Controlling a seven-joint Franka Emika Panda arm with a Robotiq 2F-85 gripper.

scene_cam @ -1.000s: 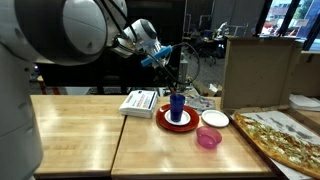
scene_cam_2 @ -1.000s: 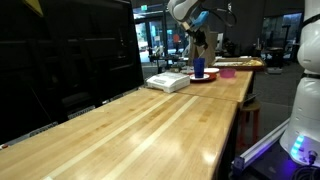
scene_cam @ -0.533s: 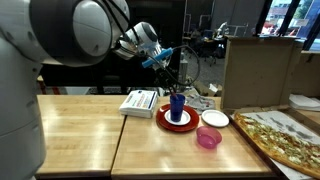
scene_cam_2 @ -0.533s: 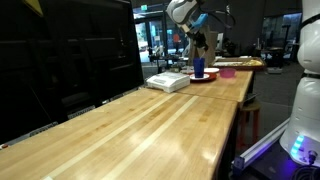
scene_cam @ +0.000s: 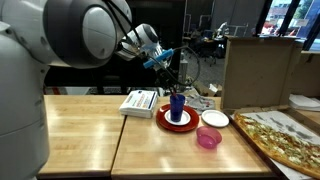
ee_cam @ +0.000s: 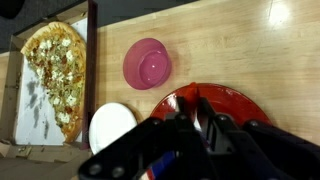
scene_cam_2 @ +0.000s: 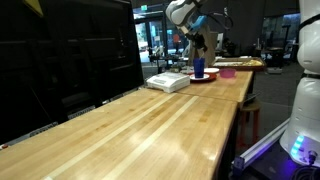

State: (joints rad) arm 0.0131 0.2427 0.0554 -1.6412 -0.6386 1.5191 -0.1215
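Observation:
The opening of the blue cup (scene_cam: 177, 106) is just below and the cup stands upright, so my gripper will next move down a little over it and release the thin red object.
In both exterior views my gripper (scene_cam: 172, 64) (scene_cam_2: 193, 30) hangs just above a blue cup (scene_cam: 177, 106) (scene_cam_2: 198, 68). The cup stands upright on a red plate (scene_cam: 164, 119) (scene_cam_2: 207, 78). In the wrist view the gripper (ee_cam: 200, 116) is shut on a thin red object whose tip shows between the fingers, over the red plate (ee_cam: 242, 101). What the object is I cannot tell. The gripper's body partly hides the cup in that view.
A white box (scene_cam: 139, 102) (scene_cam_2: 168, 82) lies beside the red plate. On the plate's other side are a white dish (scene_cam: 214, 119) (ee_cam: 112, 128) and a pink bowl (scene_cam: 208, 138) (ee_cam: 147, 64). Beyond them lies a pizza (scene_cam: 285, 140) (ee_cam: 55, 65), with a cardboard box (scene_cam: 258, 70) behind.
The gripper stays shut above the cup. Only the large arm link near the camera has shifted slightly.

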